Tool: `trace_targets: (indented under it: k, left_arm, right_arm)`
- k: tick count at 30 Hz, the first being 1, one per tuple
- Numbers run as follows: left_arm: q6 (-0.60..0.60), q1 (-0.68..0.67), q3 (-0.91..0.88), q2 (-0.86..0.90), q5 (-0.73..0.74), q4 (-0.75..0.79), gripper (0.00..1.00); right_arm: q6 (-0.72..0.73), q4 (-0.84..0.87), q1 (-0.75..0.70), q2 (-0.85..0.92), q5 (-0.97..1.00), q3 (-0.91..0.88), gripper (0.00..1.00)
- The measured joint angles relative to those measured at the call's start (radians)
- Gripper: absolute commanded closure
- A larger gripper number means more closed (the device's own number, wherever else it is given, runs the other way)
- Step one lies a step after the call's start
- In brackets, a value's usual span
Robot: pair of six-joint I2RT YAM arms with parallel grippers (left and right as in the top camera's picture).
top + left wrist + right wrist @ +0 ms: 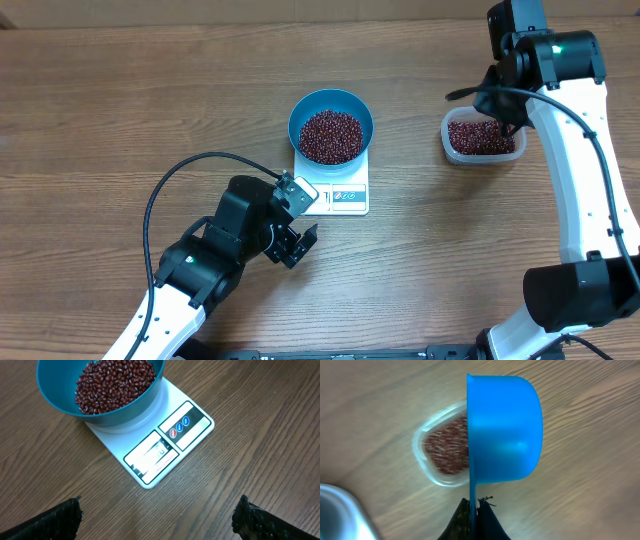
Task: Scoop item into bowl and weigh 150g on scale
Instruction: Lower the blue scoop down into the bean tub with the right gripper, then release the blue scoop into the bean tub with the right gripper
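Note:
The bowl already holds a heap, so my right gripper will next lower the scoop onto the beans in the clear tub [427,467] below and release the handle.
The blue bowl [331,105] stands on the white scale [345,197] at mid-table and holds a heap of red-brown beans [330,135]. In the left wrist view the bowl [55,400] with its beans [115,385] sits on the scale [170,445], whose display strip faces my left gripper [157,520]. That gripper is open and empty, just in front of the scale, with bare wood between its fingers [55,522]. My right gripper [475,505] is shut on the handle of a small blue scoop [505,430], held on edge above the clear tub [427,467].
The clear plastic tub [482,137] at the right of the table holds more beans [447,450]. A black cable [175,185] loops from the left arm over the wood. The blurred blue bowl on the white scale [340,515] fills the right wrist view's lower left corner.

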Motion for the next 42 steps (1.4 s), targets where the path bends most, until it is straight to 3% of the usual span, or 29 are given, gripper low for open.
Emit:
trace_targets:
  k: [16, 31, 33, 34, 35, 36, 42]
  left_arm:
    - [0.000, 0.000, 0.000, 0.000, 0.000, 0.000, 0.00]
    - [0.000, 0.000, 0.000, 0.000, 0.000, 0.000, 0.00]
    - [0.000, 0.000, 0.000, 0.000, 0.000, 0.000, 0.00]
    - [0.000, 0.000, 0.000, 0.000, 0.000, 0.000, 0.00]
    - [0.000, 0.000, 0.000, 0.000, 0.000, 0.000, 0.00]
    - [0.000, 0.000, 0.000, 0.000, 0.000, 0.000, 0.00]
    - [0.000, 0.000, 0.000, 0.000, 0.000, 0.000, 0.00]
  right_arm:
    - [0.369, 0.113, -0.025, 0.000, -0.121, -0.125, 0.96]
    - [0.434, 0.292, -0.025, 0.000, -0.146, -0.298, 0.95]
    - [0.441, 0.303, -0.025, 0.000, -0.148, -0.299, 0.85]
    - [0.443, 0.305, -0.026, 0.000, -0.147, -0.299, 0.77]
    - [0.435, 0.305, -0.026, 0.000, -0.149, -0.299, 0.62]
    - [0.443, 0.306, -0.026, 0.000, -0.151, -0.299, 0.57]
    - [0.440, 0.298, -0.027, 0.000, -0.155, -0.299, 0.50]
